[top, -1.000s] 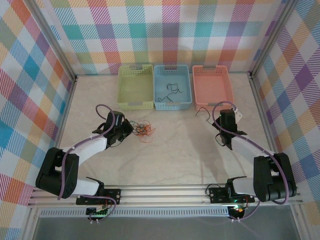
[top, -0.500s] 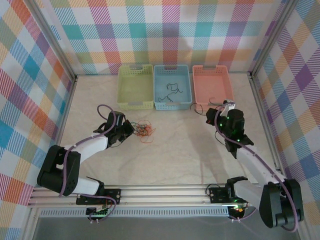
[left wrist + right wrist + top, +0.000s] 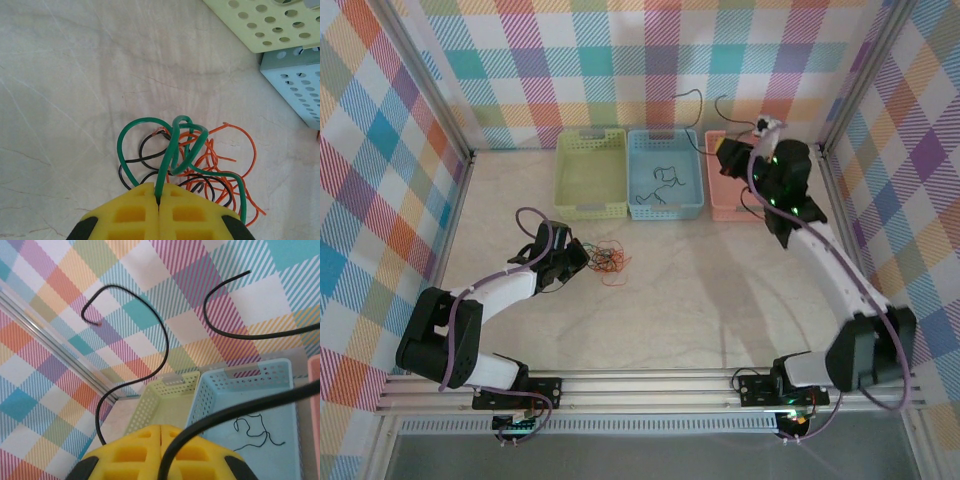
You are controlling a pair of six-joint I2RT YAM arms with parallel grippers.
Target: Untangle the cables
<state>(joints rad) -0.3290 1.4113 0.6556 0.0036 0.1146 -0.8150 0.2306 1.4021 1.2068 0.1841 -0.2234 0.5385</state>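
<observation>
My right gripper should swing across next, tilt down over the blue basket (image 3: 665, 178) (image 3: 255, 427) below it, beside the pink basket, and let go, since the blue basket already has a black cable in it.
A tangle of orange, black and green cables (image 3: 607, 260) lies on the table left of centre. My left gripper (image 3: 570, 263) sits at its left edge. In the left wrist view the yellow fingers (image 3: 135, 212) are shut on a green cable (image 3: 172, 145), which loops over orange wires (image 3: 235, 150) and black wires (image 3: 145, 160). My right gripper (image 3: 735, 150) is raised high over the pink basket, shut on a single black cable (image 3: 692, 95) whose two ends curl upward. From the right wrist camera that black cable (image 3: 160, 335) rises from the shut gripper (image 3: 161, 432).
Three baskets stand in a row at the back: yellow-green (image 3: 590, 170), blue (image 3: 665, 212) and pink (image 3: 740, 185). A thin black cable (image 3: 660, 185) lies inside the blue one. Checkered walls and metal frame rails close in the table.
My right arm has risen from the table near the pink basket and swung toward the back wall, lifting the black cable into the air. The left gripper has barely moved.
</observation>
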